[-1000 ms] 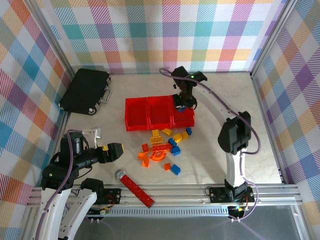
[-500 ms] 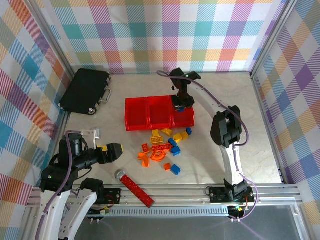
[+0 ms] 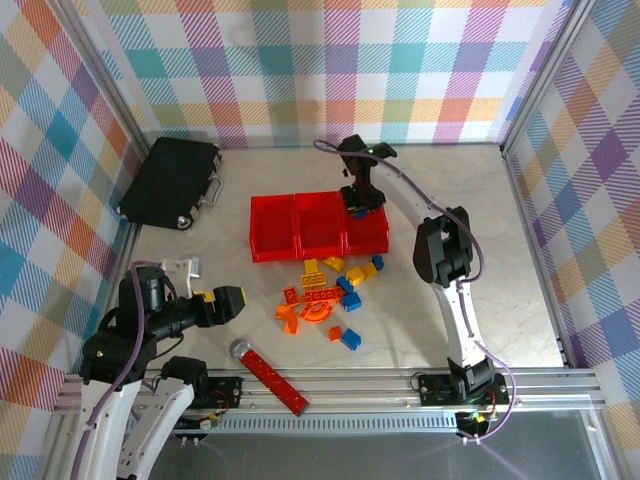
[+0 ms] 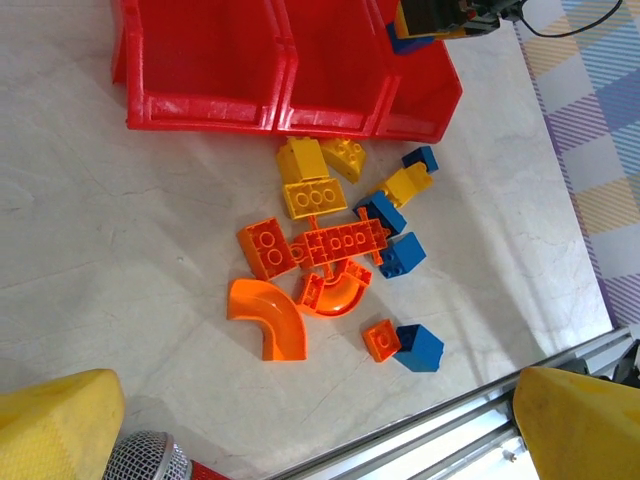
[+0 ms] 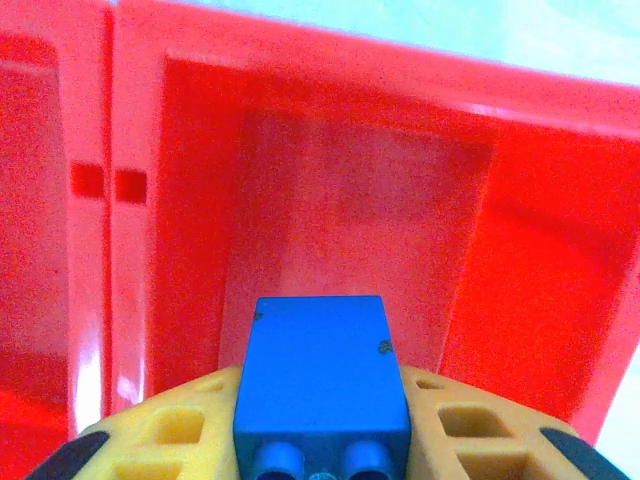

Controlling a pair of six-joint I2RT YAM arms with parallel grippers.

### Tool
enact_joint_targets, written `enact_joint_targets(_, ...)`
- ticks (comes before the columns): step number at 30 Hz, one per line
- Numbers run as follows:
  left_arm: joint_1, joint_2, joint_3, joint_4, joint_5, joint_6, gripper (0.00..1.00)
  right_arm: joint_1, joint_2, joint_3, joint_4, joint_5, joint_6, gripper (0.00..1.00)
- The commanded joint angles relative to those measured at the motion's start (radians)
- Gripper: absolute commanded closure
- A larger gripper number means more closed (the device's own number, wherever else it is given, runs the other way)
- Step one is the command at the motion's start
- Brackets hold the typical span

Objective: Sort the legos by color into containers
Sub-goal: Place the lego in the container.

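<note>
My right gripper moves slightly away from my base next, then opens its fingers to release the blue brick over the end bin.
Three joined red containers [image 3: 272,228] stand mid-table. My right gripper [image 3: 362,203] hovers over the rightmost bin [image 5: 360,200], shut on a blue brick [image 5: 320,370] that sits between its yellow pads [image 5: 170,430]. The bin floor under the brick looks bare. Loose legos [image 3: 330,295] in orange, yellow and blue lie just in front of the bins, among them an orange arch [image 4: 270,315], a yellow brick [image 4: 315,198] and a blue brick [image 4: 418,347]. My left gripper [image 3: 230,300] hangs open at the front left, well left of the pile, its yellow fingertips [image 4: 55,425] wide apart.
A black case [image 3: 172,180] lies at the back left. A long red bar with a silver round end [image 3: 272,372] rests near the front rail [image 3: 400,378]. Plaid walls close in the left, back and right sides.
The right arm has swung its elbow left and back, and the gripper with the blue brick has shifted slightly left over the right bin. The left arm is still.
</note>
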Motion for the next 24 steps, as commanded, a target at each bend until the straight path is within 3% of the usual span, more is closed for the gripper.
enact_joint_targets(1,-0.006,-0.002,-0.009,0.016,-0.012,-0.019,0.0,-0.009,0.031,0.075,-0.03,-0.004,-0.018,0.68)
enact_joint_targets(16,-0.005,0.008,-0.01,0.019,0.009,-0.013,0.0,-0.014,0.09,0.132,-0.02,0.002,0.02,0.59)
enact_joint_targets(24,-0.005,0.006,-0.011,0.022,0.02,-0.009,0.0,-0.014,0.036,0.092,0.005,-0.001,0.029,0.5)
